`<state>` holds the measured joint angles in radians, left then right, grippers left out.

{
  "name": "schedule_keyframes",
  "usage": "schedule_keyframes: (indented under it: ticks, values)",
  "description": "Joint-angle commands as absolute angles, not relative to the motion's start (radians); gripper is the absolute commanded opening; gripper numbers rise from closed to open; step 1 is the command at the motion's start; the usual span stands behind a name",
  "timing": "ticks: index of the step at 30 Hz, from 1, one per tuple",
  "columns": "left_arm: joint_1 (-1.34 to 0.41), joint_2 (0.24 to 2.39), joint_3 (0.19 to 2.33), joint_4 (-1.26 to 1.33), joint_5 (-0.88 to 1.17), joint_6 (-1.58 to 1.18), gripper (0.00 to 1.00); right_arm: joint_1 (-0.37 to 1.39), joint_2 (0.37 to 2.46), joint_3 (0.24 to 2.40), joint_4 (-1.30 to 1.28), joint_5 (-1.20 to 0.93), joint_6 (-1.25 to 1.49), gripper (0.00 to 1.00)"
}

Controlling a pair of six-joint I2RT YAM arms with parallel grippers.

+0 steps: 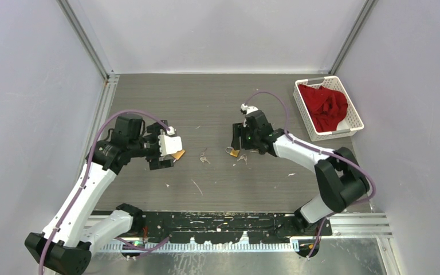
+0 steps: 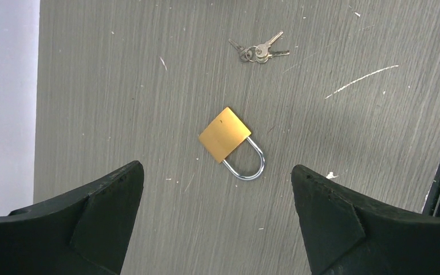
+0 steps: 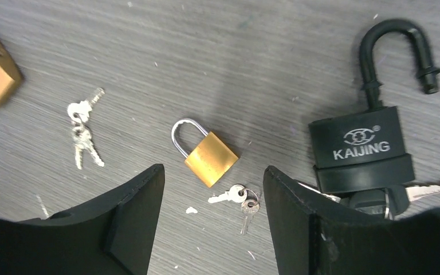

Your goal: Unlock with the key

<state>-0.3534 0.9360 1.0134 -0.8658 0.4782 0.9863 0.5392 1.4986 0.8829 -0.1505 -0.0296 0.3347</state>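
Observation:
The robot's right gripper will next go down and pull back a little onto the ring of the loose key pair [image 1: 244, 156] [image 3: 252, 194], since that ring holds both small keys together.
A black KAIJING padlock [image 3: 361, 150] lies on the table with its shackle swung open and a bunch of keys [image 3: 429, 189] stuck in its base, just right of my right gripper's fingers. My right gripper [image 3: 213, 172] is open above a small brass padlock [image 3: 211, 158] and a loose key pair [image 3: 242, 200], holding nothing. Over a second brass padlock [image 2: 224, 135] hovers my left gripper [image 2: 216, 172], also open and empty; this lock's shackle is closed. Another key bunch [image 2: 258, 51] lies beyond that lock. In the top view the black padlock is hidden under the right gripper [image 1: 236, 143].
A white basket [image 1: 352, 114] with red cloth stands at the back right. Small white scraps are scattered on the grey table [image 1: 206, 103]. Walls enclose the left, back and right sides. The black base rail [image 1: 223, 220] runs along the near edge.

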Motion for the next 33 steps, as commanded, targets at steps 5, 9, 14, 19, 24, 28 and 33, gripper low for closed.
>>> schedule_keyframes:
  ticks: [5, 9, 14, 19, 24, 28, 33]
  values:
    - [-0.357, 0.911, 1.045, -0.874, 0.486, 0.96, 0.99, 0.6, 1.586, 0.915, -0.168, 0.046, 0.296, 0.66]
    - [-0.356, 0.908, 1.05, -0.872, 0.489, 0.957, 0.99, 0.605, 1.526, 0.844, -0.161, 0.08, 0.374, 0.58]
    - [-0.357, 0.905, 1.043, -0.868, 0.495, 0.953, 0.99, 0.613, 1.487, 0.773, -0.136, 0.101, 0.436, 0.53]
    - [-0.357, 0.903, 1.048, -0.867, 0.496, 0.95, 0.99, 0.614, 1.534, 0.775, -0.126, 0.112, 0.439, 0.5]
    - [-0.357, 0.891, 1.04, -0.865, 0.5, 0.951, 0.99, 0.614, 1.564, 0.803, -0.13, 0.116, 0.423, 0.47]
    - [-0.357, 0.881, 1.037, -0.862, 0.503, 0.956, 0.99, 0.613, 1.569, 0.798, -0.133, 0.118, 0.417, 0.4]
    - [-0.356, 0.879, 1.035, -0.863, 0.509, 0.956, 0.99, 0.615, 1.561, 0.778, -0.129, 0.105, 0.427, 0.17]
